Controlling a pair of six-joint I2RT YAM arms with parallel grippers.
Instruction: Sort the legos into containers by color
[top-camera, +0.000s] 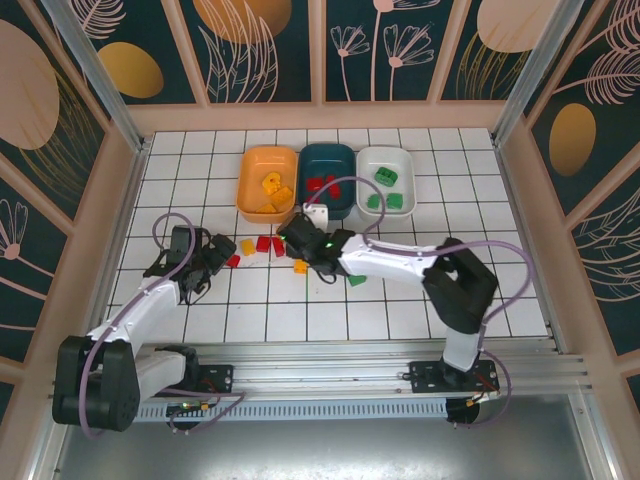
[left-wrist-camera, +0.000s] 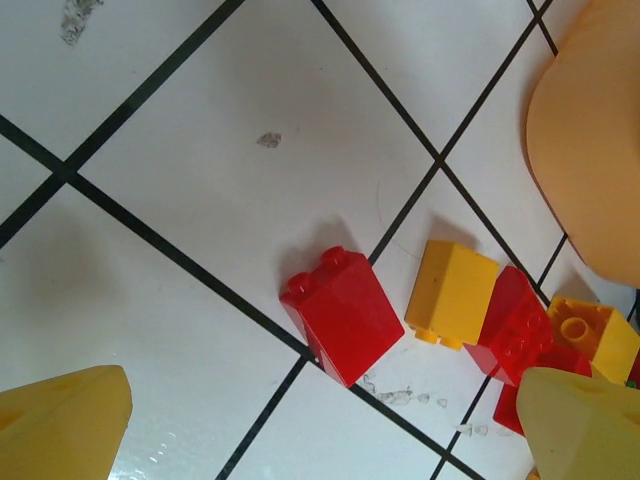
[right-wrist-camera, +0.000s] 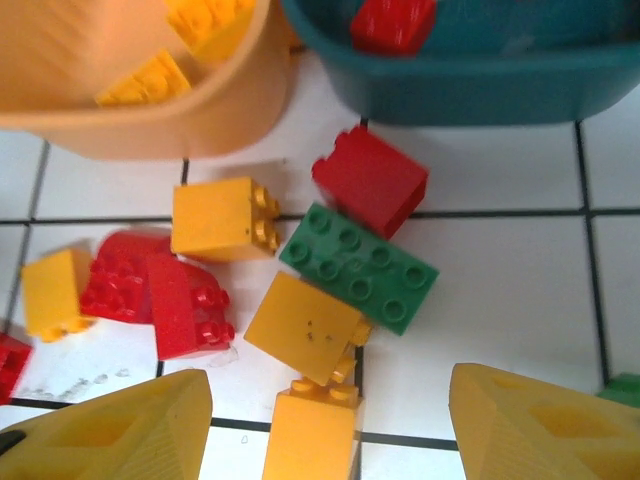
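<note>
I need to lower my right gripper and draw it back, so that it is over the nearest yellow brick (top-camera: 300, 267) (right-wrist-camera: 311, 436).
Three containers stand in a row at the back: an orange bowl (top-camera: 268, 183) with yellow legos, a teal bowl (top-camera: 328, 178) with red ones, and a white bowl (top-camera: 386, 178) with green ones. Loose legos lie in front of them. My left gripper (left-wrist-camera: 320, 445) is open, and a red brick (left-wrist-camera: 342, 312) lies on the tiles just ahead of its jaws. My right gripper (right-wrist-camera: 330, 440) is open too, over a heap. A yellow brick (right-wrist-camera: 310, 435) lies between its fingers (right-wrist-camera: 110, 430), untouched, with a green brick (right-wrist-camera: 358, 265) and a red brick (right-wrist-camera: 370, 180) beyond.
Between the two grippers lie a yellow brick (left-wrist-camera: 450, 293) and a small pile of red bricks (left-wrist-camera: 520, 325). A green brick (top-camera: 356, 279) sits under the right arm. The orange bowl's wall (right-wrist-camera: 230, 110) and the teal bowl's wall (right-wrist-camera: 470, 85) rise close behind the heap.
</note>
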